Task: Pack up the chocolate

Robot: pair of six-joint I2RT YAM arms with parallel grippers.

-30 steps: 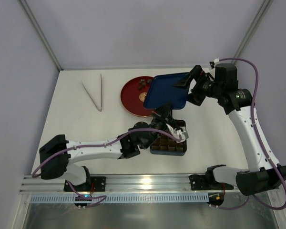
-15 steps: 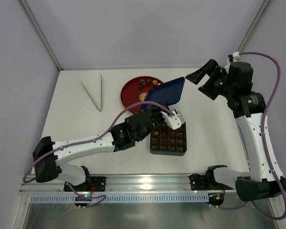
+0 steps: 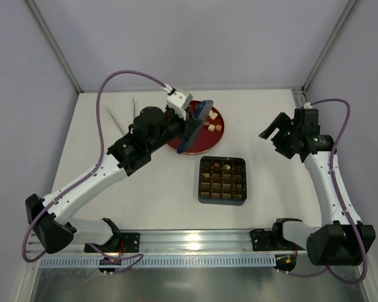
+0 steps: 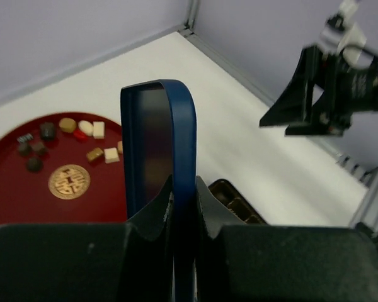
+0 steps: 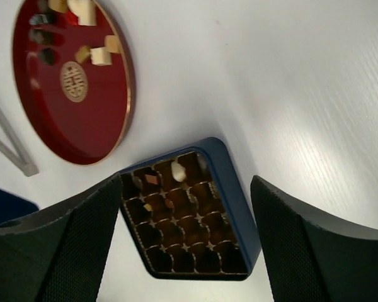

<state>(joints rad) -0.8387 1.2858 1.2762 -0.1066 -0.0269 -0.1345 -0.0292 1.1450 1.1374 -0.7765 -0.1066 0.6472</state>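
My left gripper holds the lid, which stands on edge, so it should move back and down, turn the lid flat onto the open tray (image 3: 222,180) (image 4: 234,200) and release it.
Loose chocolate (image 3: 211,128) lies on the red plate (image 3: 205,145): dark, tan and cream pieces (image 4: 82,129). A few pieces (image 5: 179,168) sit in the far compartments of the dark brown tray (image 3: 222,180). My left gripper (image 3: 190,124) is shut on the edge of the navy blue lid (image 4: 176,138), which stands on edge in the air above the plate. Its fingers (image 4: 208,204) pinch the lid's wall. My right gripper (image 3: 274,133) hangs open and empty to the right of the tray, with the tray (image 5: 236,195) showing between its fingers.
White tongs (image 3: 116,118) lie at the back left, partly behind my left arm. The red plate (image 5: 82,119) sits beyond the tray, which has a navy blue outer base. Walls close the table at the back and both sides.
The right gripper has drawn back to the right. The left arm has carried the lid up and left, from over the plate's right side and the table beside it to above the plate.
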